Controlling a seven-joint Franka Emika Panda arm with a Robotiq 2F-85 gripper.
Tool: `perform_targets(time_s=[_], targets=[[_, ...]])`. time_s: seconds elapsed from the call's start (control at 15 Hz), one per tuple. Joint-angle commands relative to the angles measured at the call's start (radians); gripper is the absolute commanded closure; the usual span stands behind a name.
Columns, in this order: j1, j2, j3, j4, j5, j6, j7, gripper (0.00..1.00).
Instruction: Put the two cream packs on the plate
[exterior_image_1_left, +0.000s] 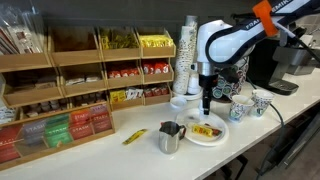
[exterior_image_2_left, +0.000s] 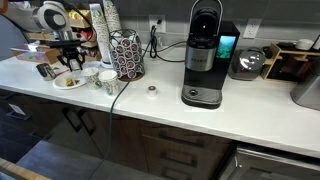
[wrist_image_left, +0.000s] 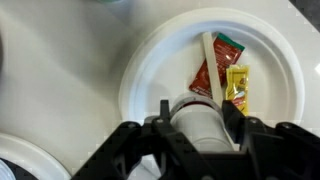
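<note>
I can see the plate (wrist_image_left: 150, 60) is bare beside the pale stir stick, so next I will lower my gripper slightly onto that part and release the cream pack.
The round white plate (wrist_image_left: 150, 60) lies under my gripper and holds a red packet (wrist_image_left: 212, 72), a yellow packet (wrist_image_left: 237, 88) and a pale stir stick (wrist_image_left: 211, 60). It shows in both exterior views (exterior_image_1_left: 192, 133) (exterior_image_2_left: 68, 83). My gripper (wrist_image_left: 203, 118) is shut on a small white cream pack (wrist_image_left: 200, 125), a round cup held between the fingers just above the plate's near part. In an exterior view the gripper (exterior_image_1_left: 207, 100) points straight down over the plate. I see no second cream pack for certain.
A steel pitcher (exterior_image_1_left: 169, 138) stands beside the plate, and white patterned paper cups (exterior_image_1_left: 242, 108) stand on its other side. A yellow packet (exterior_image_1_left: 134, 136) lies on the counter. Wooden snack shelves (exterior_image_1_left: 70, 85), a cup stack (exterior_image_1_left: 188, 55) and a coffee machine (exterior_image_2_left: 203, 55) stand behind. A small round object (exterior_image_2_left: 152, 90) lies near the machine.
</note>
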Motion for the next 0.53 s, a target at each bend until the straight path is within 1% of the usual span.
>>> perform_targets(time_s=[0.0, 0.07, 0.13, 0.2, 0.27, 0.33, 0.4, 0.47], targets=[[-0.008, 0.064, -0.001, 0.073, -0.013, -0.028, -0.011, 0.70], [-0.010, 0.076, -0.001, 0.084, -0.010, -0.029, -0.013, 0.70], [-0.013, 0.082, 0.001, 0.092, -0.007, -0.036, -0.015, 0.62], [-0.014, 0.090, 0.002, 0.100, -0.007, -0.044, -0.017, 0.20], [-0.015, 0.089, 0.003, 0.100, -0.006, -0.056, -0.021, 0.19], [-0.017, 0.074, 0.007, 0.090, -0.002, -0.077, -0.024, 0.13], [-0.017, 0.056, 0.007, 0.073, -0.003, -0.089, -0.023, 0.05], [-0.022, 0.027, 0.012, 0.044, 0.006, -0.096, -0.025, 0.01]])
